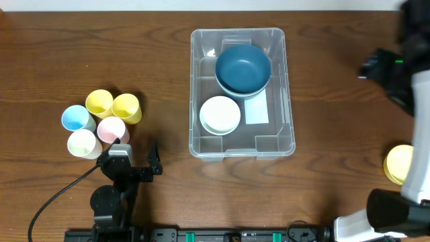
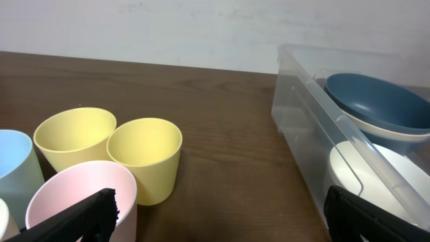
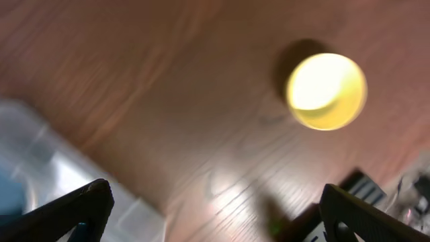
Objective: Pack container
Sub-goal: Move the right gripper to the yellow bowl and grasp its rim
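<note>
I need to move my right gripper down and back to the far rim of the yellow bowl (image 1: 401, 147) (image 3: 299, 68), as it is the only bowl still outside the clear container.
The clear plastic container (image 1: 196, 87) stands mid-table. In it a dark blue bowl (image 1: 242, 67) is nested on a pale bowl at the far end, and a white bowl (image 1: 220, 115) sits beside a white label (image 1: 256, 110). My left gripper (image 1: 132, 156) is open and empty, low by the pink cup (image 1: 111, 128); in the left wrist view table and parts of the pink cup and a yellow cup show between its fingers (image 2: 222, 218). My right gripper (image 1: 379, 66) is raised at the right, open and empty (image 3: 215, 215). A yellow bowl (image 1: 398, 163) sits on the table at the right; it looks blurred in the right wrist view (image 3: 327, 91).
Several cups stand in a cluster at the left: two yellow (image 1: 99, 102) (image 1: 126, 107), one light blue (image 1: 76, 118), one pink, one cream (image 1: 83, 142). The left wrist view shows the yellow cups (image 2: 144, 158) and the container wall (image 2: 302, 134). A black cable (image 1: 54, 198) runs at the front left.
</note>
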### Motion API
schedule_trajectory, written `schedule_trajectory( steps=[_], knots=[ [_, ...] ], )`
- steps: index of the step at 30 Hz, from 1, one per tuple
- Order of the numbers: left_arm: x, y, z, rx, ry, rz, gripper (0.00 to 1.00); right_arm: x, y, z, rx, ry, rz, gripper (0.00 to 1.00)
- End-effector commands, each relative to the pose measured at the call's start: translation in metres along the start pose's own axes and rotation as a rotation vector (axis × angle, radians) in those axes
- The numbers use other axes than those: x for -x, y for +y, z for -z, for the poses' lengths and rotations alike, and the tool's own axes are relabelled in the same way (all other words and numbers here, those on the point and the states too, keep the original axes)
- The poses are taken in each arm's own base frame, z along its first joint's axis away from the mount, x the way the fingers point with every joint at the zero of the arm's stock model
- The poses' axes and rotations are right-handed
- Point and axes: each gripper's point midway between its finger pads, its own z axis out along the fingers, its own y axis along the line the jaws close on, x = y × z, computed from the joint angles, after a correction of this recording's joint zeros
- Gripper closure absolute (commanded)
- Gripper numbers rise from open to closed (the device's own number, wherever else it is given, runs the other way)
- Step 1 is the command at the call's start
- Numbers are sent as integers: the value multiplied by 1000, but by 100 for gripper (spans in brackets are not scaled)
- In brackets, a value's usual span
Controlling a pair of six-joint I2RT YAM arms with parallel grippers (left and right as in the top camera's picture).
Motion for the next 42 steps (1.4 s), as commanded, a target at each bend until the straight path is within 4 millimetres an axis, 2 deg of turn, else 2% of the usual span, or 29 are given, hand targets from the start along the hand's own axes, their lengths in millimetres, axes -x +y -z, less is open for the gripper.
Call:
schedule_trajectory(
  steps=[1,6,13,18,21,23,30,42],
  knots=[
    [-13,2,-2,0,30,-9,2,3,-32,-23,-77,67,-61,1],
    [-13,2,-2,0,30,-9,2,12,-64,-66,-127,121,-137,1],
    [-13,2,-2,0,30,-9,2,7,-97,-125,-87,217,-233,1],
    [-13,2,-2,0,30,-9,2,1,-124,-159,-107,236,-274,1],
    [-13,2,-2,0,30,-9,2,-6,-133,-174,-118,250,-299,1],
    [-13,2,-2,0,30,-9,2,-9,-135,-185,-103,253,-298,1],
    [-13,2,-2,0,30,-9,2,-21,-121,-217,-6,256,-289,1],
    [-13,2,-2,0,30,-9,2,-37,-120,-248,2,234,-303,1]
  ],
)
